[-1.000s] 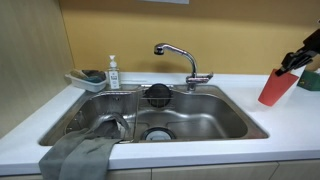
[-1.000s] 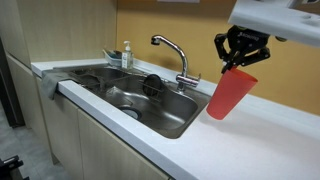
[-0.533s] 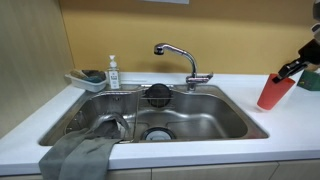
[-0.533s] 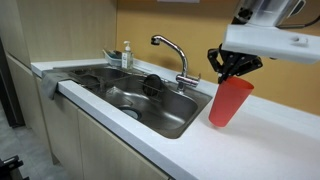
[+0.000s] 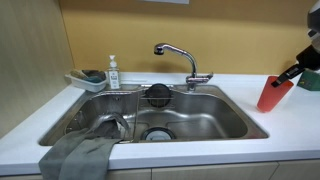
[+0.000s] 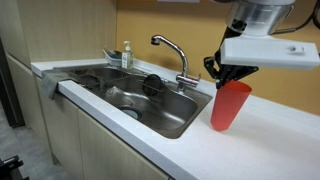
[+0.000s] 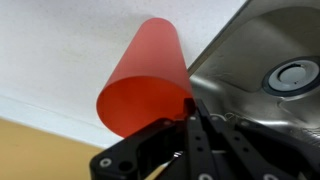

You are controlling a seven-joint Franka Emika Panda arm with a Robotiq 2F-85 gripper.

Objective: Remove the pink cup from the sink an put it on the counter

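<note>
My gripper is above the bare white counter beside the sink, so next it will lower the pink cup (image 5: 272,92) until the cup's base rests on that counter and then release the cup's rim.
The pink cup (image 5: 272,92) stands upright to the right of the sink (image 5: 225,122), with its base at or just above the white counter (image 5: 290,125); I cannot tell whether it touches. My gripper (image 5: 289,73) is shut on the cup's rim from above. Both also show in an exterior view, the cup (image 6: 230,107) hanging under the gripper (image 6: 232,79) beside the sink's (image 6: 185,120) end. In the wrist view the cup (image 7: 145,80) lies over the white counter (image 7: 60,60), its rim pinched between the closed black fingers (image 7: 186,130), with the sink basin (image 7: 250,60) beside it.
The faucet (image 5: 180,58) stands behind the sink. A soap bottle (image 5: 113,74) and a sponge tray (image 5: 87,80) sit at the sink's back corner. A grey cloth (image 5: 78,155) hangs over the front edge. A green object (image 5: 310,80) lies behind the cup.
The gripper has come down with the cup. The cup went from tilted in the air to upright at the counter surface beside the sink.
</note>
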